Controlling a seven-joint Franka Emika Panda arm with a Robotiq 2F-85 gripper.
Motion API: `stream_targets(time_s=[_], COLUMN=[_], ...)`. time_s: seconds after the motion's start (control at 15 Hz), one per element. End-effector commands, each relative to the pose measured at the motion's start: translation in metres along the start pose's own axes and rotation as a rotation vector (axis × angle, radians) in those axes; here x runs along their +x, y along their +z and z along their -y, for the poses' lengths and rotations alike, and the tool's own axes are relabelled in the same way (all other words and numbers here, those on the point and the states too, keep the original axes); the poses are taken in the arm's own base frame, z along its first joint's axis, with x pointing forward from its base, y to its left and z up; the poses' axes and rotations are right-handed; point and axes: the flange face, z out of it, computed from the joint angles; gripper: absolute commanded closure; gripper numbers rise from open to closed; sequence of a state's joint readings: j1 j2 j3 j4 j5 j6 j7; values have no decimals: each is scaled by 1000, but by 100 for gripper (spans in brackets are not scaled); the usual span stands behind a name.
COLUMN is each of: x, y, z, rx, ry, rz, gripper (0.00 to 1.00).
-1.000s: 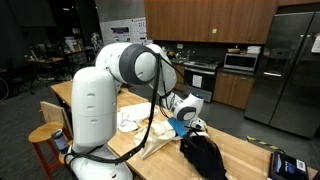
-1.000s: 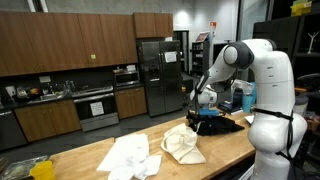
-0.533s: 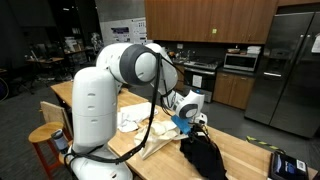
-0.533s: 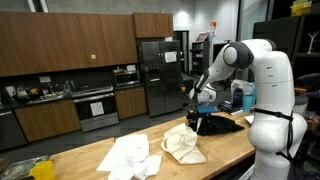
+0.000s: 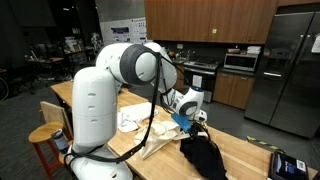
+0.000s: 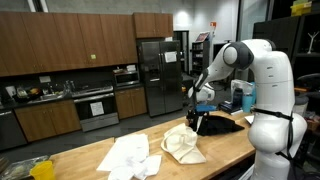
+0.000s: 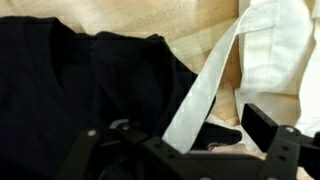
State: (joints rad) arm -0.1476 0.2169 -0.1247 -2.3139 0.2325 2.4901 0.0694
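Observation:
My gripper is low, and the white strap (image 7: 205,85) already runs between its fingers. It will stay low, shift slightly along the strap toward the cream tote bag and close its fingers.
My gripper (image 7: 180,140) is open just above a wooden table (image 7: 200,25). A black garment (image 7: 70,90) lies crumpled under its left side. A white strap (image 7: 205,85) runs diagonally between the fingers (image 7: 270,135), up to a cream tote bag (image 7: 285,50) at the upper right. Nothing is gripped. In both exterior views the gripper (image 5: 197,122) (image 6: 197,120) points down at the edge of the black garment (image 5: 203,155) (image 6: 224,123), next to the cream bag (image 6: 183,146).
A white cloth (image 6: 130,158) lies crumpled further along the table (image 6: 100,150). A dark device (image 5: 286,163) sits at the table's end. A wooden stool (image 5: 45,138) stands beside the robot base. Kitchen cabinets and a steel refrigerator (image 6: 158,75) line the back wall.

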Motion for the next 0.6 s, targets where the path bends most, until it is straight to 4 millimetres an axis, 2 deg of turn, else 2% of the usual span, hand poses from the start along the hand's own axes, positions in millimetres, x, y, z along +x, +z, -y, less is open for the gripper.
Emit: stream_targets(time_s=[0.0,0.27,0.4,0.53], x=[6,9,7,3], y=[-8,-12,-7,2], z=[13,28,31,31], rx=[-5,3,6,6], ry=[-31,-59,-67,-66], rz=[5,11,31,60], gripper=[0,4,14,19])
